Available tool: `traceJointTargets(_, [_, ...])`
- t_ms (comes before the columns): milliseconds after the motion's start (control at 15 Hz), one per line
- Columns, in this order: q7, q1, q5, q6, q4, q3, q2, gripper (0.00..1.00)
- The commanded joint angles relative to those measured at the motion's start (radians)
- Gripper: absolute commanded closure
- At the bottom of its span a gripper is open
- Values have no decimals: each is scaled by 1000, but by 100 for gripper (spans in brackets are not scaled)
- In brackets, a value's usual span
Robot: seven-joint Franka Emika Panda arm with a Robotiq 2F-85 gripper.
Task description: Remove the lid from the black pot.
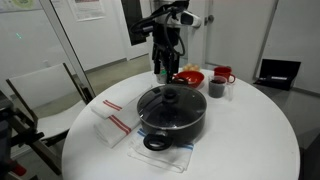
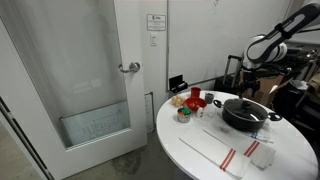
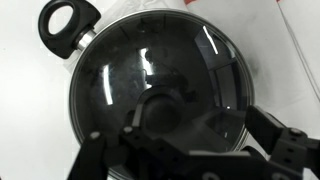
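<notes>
My gripper brings its open fingers down around the lid's dark knob [image 1: 170, 97] [image 3: 162, 108] next, since it lies below the gripper and to its left in the wrist view.
The black pot [image 1: 172, 122] stands on the round white table [image 1: 250, 140], with one looped handle toward the front edge. It also shows in an exterior view [image 2: 246, 115] and fills the wrist view [image 3: 110, 90]. The glass lid [image 1: 170, 100] lies closed on it, dark knob [image 3: 160, 108] at its centre. My gripper [image 1: 164, 66] hangs above the pot's lid, apart from it. In the wrist view its two fingers [image 3: 188, 150] stand wide apart over the lid, open and empty.
A red bowl [image 1: 188, 76], a red mug [image 1: 223, 73] and a small dark cup [image 1: 217, 88] stand behind the pot. A white cloth with red stripes [image 1: 114, 122] lies beside it. A chair [image 1: 40, 92] stands next to the table. A door [image 2: 90, 70] shows in an exterior view.
</notes>
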Motion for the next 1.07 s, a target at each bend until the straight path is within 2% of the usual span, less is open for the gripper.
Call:
traceJointTargets(0, [-7, -1, 12, -5, 17, -7, 18, 0])
traceJointTargets(533, [-29, -21, 12, 12, 50, -12, 78, 0])
traceJointTargets(1000, [-78, -45, 14, 84, 88, -2, 135, 0])
